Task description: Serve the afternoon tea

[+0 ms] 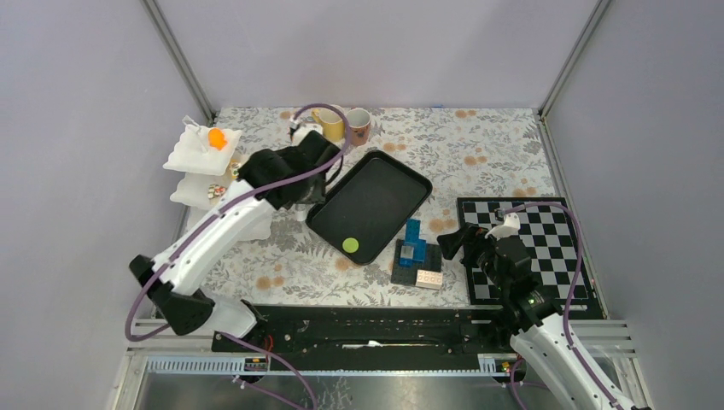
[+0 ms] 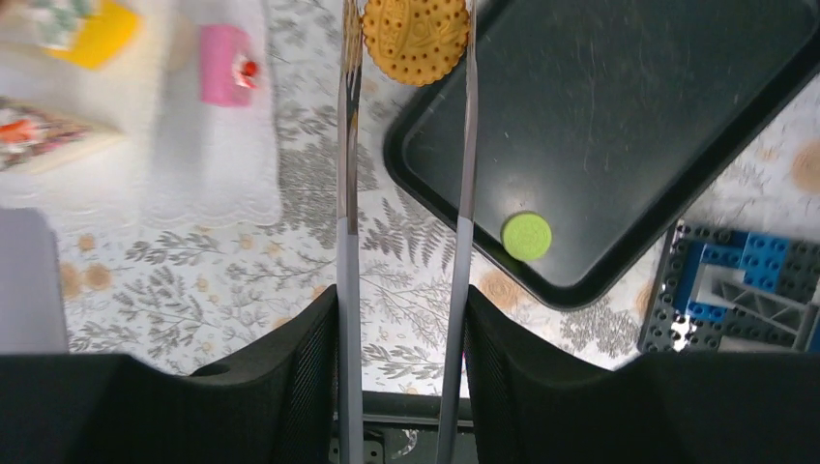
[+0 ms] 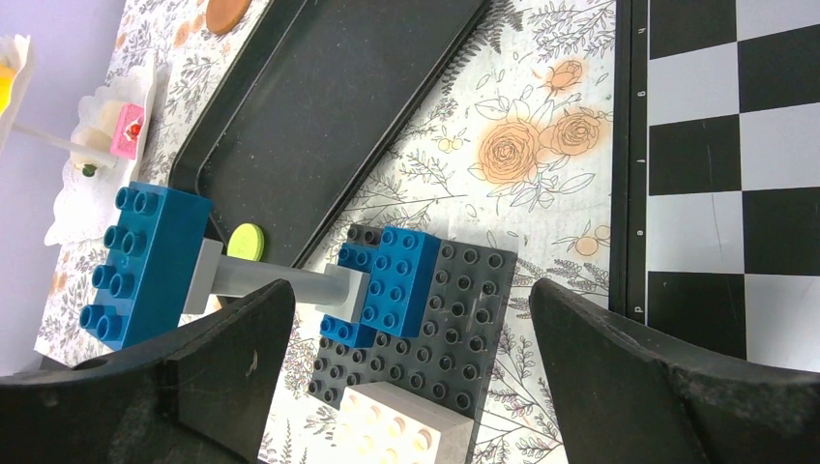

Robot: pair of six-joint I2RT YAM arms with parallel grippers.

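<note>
I will move my left gripper to the left in the top view next, over the stand's top shelf [image 1: 188,158], and let go of the orange cookie. The shelf is bare beside its orange piece.
My left gripper [image 2: 401,324] is shut on the metal tongs [image 2: 346,193]. The tong tips pinch an orange cookie [image 2: 416,39] over the far-left rim of the black tray [image 2: 629,116]. A green cookie [image 1: 350,245] lies in the tray's near corner and also shows in the left wrist view [image 2: 527,236]. A yellow mug [image 1: 329,124] and a pinkish mug [image 1: 359,125] stand behind the tray [image 1: 376,196]. Small cakes, one pink [image 2: 225,77], sit on the white stand [image 1: 195,154] at the left. My right gripper [image 3: 411,300] is open and empty, over the brick stack.
The blue and black brick stack [image 1: 417,256] stands just right of the tray's near corner and fills the right wrist view [image 3: 435,290]. A chessboard [image 1: 538,248] lies at the right. An orange-brown disc [image 3: 227,10] shows by the tray's far edge.
</note>
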